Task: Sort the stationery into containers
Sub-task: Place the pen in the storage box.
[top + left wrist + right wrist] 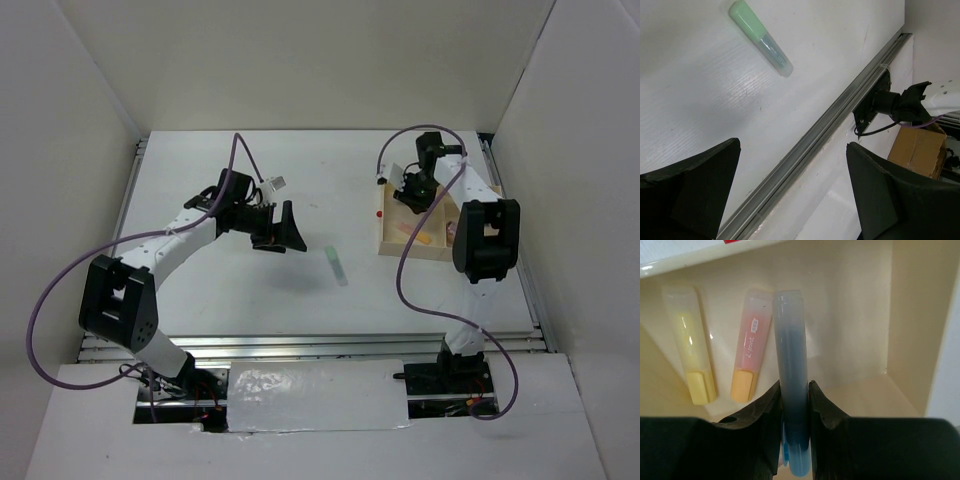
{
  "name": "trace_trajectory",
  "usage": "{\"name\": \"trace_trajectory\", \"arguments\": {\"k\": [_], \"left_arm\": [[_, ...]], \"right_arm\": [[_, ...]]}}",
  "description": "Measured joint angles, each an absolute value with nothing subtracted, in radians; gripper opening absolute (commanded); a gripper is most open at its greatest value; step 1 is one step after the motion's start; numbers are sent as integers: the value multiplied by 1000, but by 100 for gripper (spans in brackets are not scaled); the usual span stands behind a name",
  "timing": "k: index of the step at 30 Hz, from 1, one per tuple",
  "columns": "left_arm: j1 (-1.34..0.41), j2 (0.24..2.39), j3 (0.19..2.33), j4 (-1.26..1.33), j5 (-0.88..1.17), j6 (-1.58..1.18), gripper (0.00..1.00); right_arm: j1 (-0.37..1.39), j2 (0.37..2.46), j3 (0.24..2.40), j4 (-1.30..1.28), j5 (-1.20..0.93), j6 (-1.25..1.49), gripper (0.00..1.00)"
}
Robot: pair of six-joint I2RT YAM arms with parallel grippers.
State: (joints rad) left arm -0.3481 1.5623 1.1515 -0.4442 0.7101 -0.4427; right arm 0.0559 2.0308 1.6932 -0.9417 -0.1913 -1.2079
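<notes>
My right gripper lowers the blue stick into the section of the tray next, toward the tray edge by the red dot.
A light green stick lies on the white table, also in the left wrist view. My left gripper is open and empty, to the left of that stick. The pale plastic tray sits at the right. My right gripper is over the tray, shut on a blue stick that points into a compartment. A yellow stick and a pink stick with an orange cap lie side by side on that compartment's floor, left of the blue one.
A tiny red dot lies by the tray's left edge. A metal rail runs along the table's near edge. Tray walls stand close to the right of my right gripper. White enclosure walls surround the table.
</notes>
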Motion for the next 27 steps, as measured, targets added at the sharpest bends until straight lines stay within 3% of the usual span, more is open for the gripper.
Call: {"name": "trace_trajectory", "arguments": {"k": [4, 10, 13, 17, 22, 27], "left_arm": [[-348, 1567, 1169, -447, 700, -446, 99], [-348, 1567, 1173, -449, 687, -446, 99], [-348, 1567, 1173, -456, 675, -446, 99], [-348, 1567, 1173, -457, 633, -451, 99], [-393, 1561, 1171, -445, 475, -476, 99], [-560, 1537, 1152, -427, 287, -502, 99]], "right_arm": [[77, 2082, 1704, -944, -155, -1195, 4], [96, 2164, 1704, -941, -126, -1193, 21], [99, 2172, 1705, -941, -120, -1194, 39], [102, 2172, 1707, -932, -104, -1195, 51], [113, 2169, 1696, -912, -79, -1202, 55], [118, 2143, 1693, -912, -97, -1192, 55]]}}
